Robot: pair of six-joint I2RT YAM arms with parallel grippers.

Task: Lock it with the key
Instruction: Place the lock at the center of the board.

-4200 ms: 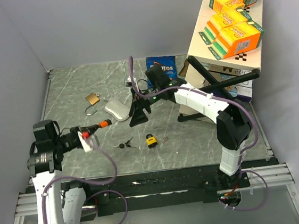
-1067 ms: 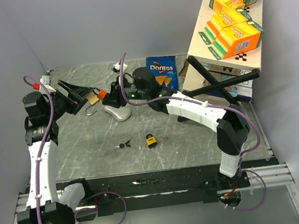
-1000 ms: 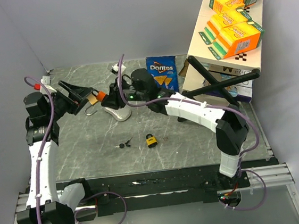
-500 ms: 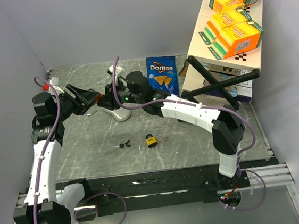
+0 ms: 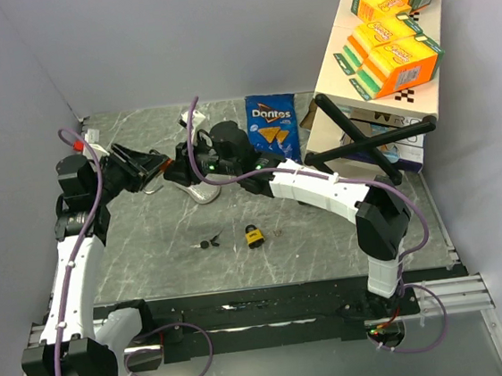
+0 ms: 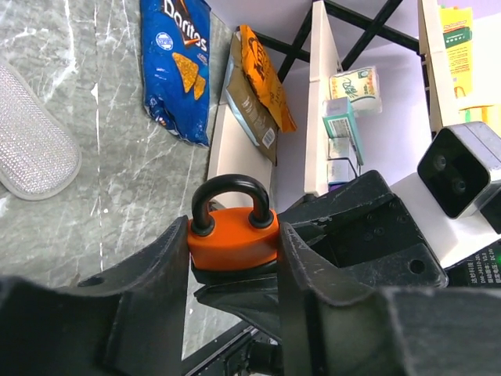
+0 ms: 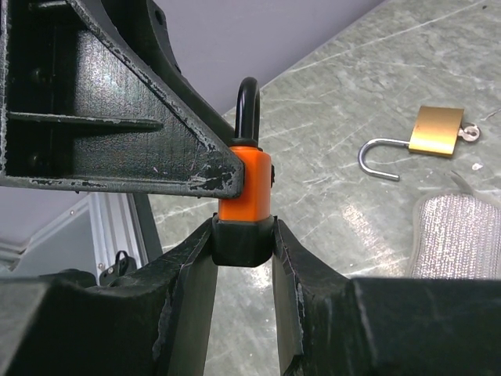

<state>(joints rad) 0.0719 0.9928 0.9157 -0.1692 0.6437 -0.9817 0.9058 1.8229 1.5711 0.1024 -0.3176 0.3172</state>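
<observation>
The left gripper moves back and down next to release the padlock on the clear tabletop beside the key (image 5: 207,243), which lies below and back from the gripper.
An orange padlock (image 6: 232,235) with a black shackle and black base hangs above the table's back left, held between both grippers. My left gripper (image 6: 233,244) has its fingers pressed on both sides of the orange body. My right gripper (image 7: 244,239) is shut on the padlock's black base (image 7: 244,239) from the other side. In the top view the two grippers meet, left gripper (image 5: 155,167) against right gripper (image 5: 178,170). A small black key (image 5: 207,243) lies on the table near the front, away from both.
A small yellow padlock (image 5: 254,235) lies beside the key. A brass padlock (image 7: 437,131) with open shackle and a silver mesh case (image 5: 199,192) lie under the grippers. A Doritos bag (image 5: 271,121), a black stand (image 5: 372,144) and a shelf of orange boxes (image 5: 387,30) fill the back right.
My left gripper has closed from wide open onto the orange padlock. Both arms shifted slightly as the right gripper brought the padlock between the left fingers.
</observation>
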